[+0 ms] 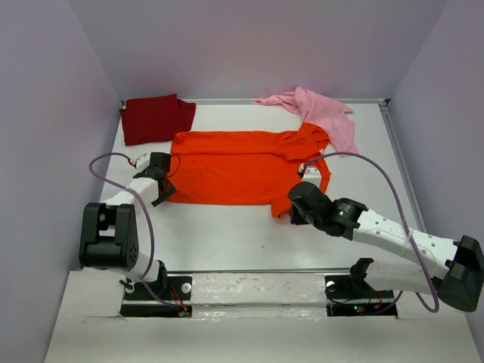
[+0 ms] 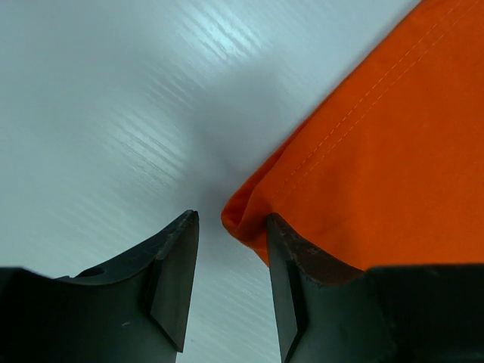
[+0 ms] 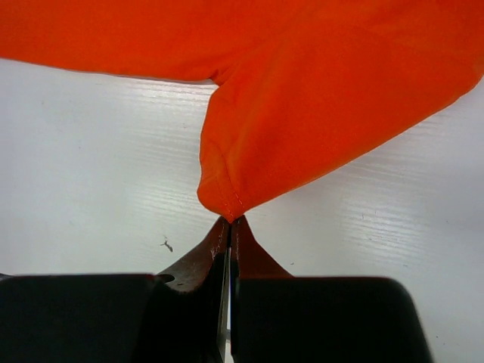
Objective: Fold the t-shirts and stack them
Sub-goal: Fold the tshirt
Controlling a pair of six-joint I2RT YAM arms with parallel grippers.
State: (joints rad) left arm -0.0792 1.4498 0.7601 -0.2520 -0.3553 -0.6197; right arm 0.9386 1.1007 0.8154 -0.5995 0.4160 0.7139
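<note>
My left gripper should move slightly toward the shirt and close on the orange t-shirt's near corner [image 1: 171,199] [image 2: 243,221], because that corner is already between the open fingers.
The orange t-shirt [image 1: 234,166] lies spread flat in the middle of the table, its far side folded in. My left gripper [image 1: 161,189] is open at the shirt's near left corner; in the left wrist view that corner [image 2: 246,219] sits between the jaws [image 2: 231,219], against the right finger. My right gripper [image 1: 295,208] is shut on the shirt's near right corner, and the pinched hem tip [image 3: 227,200] shows right at the fingertips [image 3: 231,221]. The dark red t-shirt [image 1: 155,117] lies folded at the back left. The pink t-shirt [image 1: 321,110] lies crumpled at the back right.
White walls close in the table at the left, back and right. The pink shirt overlaps the orange shirt's far right corner. Purple cables loop from both arms over the table. A metal rail [image 1: 249,278] runs along the near edge.
</note>
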